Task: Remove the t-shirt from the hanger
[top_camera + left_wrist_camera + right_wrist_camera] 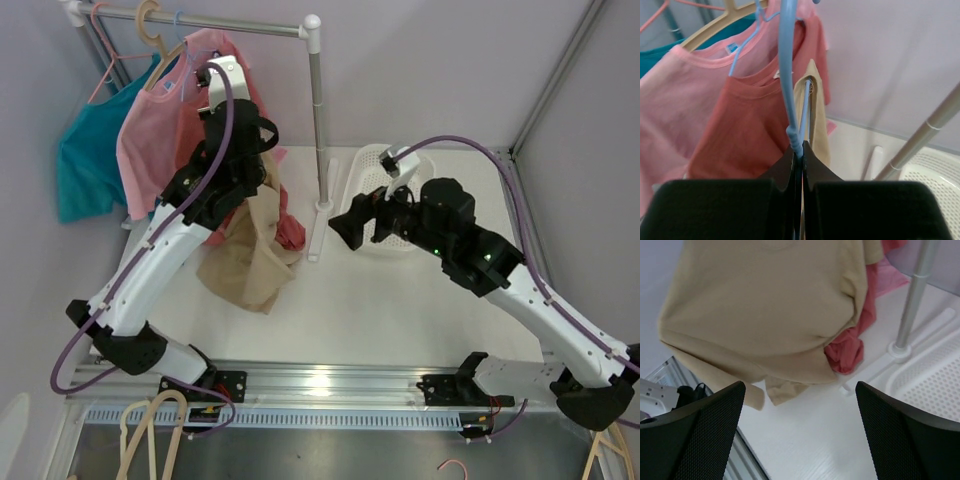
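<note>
The right gripper goes to the left in the top view and slightly back onto the beige t-shirt's near fold [254, 268] [669, 336] next, which hangs clear of the red cloth.
A beige t-shirt [250, 255] hangs low from a blue wire hanger [785, 75] held off the rail in my left gripper, its hem bunched on the table. My left gripper [799, 146] is shut on the hanger's wire just below the twisted neck; in the top view it [198, 80] is up by the rail. The beige shirt [817, 115] drapes over the hanger's arm in front of a red shirt [750, 130]. My right gripper [362, 222] is open and empty, a little right of the beige shirt, facing it. In the right wrist view the gripper [800, 386] frames the shirt's [765, 305] lower half.
A pink shirt [150, 140] and a teal shirt [85, 150] hang on the rail to the left. The rack's upright pole [320, 120] stands between the shirts and a white basket [365, 170]. Red cloth [845, 352] trails by the pole's foot. Spare hangers [150, 430] lie below the table's front edge.
</note>
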You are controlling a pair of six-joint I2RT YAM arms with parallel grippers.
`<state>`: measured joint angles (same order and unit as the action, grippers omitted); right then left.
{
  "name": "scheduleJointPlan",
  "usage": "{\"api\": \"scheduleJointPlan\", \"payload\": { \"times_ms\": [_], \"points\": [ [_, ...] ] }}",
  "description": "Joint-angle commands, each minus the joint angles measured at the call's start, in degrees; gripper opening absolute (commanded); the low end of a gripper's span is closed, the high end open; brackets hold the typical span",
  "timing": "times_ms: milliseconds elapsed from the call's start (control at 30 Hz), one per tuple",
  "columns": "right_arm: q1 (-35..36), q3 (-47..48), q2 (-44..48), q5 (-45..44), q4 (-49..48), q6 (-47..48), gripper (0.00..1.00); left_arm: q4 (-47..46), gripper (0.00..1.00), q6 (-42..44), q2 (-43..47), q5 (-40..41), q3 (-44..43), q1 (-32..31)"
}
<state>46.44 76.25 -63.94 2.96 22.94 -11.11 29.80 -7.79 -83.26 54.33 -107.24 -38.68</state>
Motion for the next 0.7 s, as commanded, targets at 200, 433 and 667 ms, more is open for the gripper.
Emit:
{"api": "scheduleJointPlan", "payload": {
  "times_ms": [200,433,667],
  "points": [
    [11.8,-3.3,-4.3,-2.0,-17.1,6.1,0.94,-7.1,0.01,5.9,-3.5,23.7,-0.6,-6.7],
    [13.7,-7.3,-4.8,-0.4,-22.3,6.1,0.93,-10.2,0.01,9.5,-3.8,24.5,-0.4,-7.2],
    [16.5,-11.3,-5.5,0.9,-30.1,6.6,0.88,-13.8,0.01,12.9,-4.4,24.7,-0.9,-8.1]
  ]
}}
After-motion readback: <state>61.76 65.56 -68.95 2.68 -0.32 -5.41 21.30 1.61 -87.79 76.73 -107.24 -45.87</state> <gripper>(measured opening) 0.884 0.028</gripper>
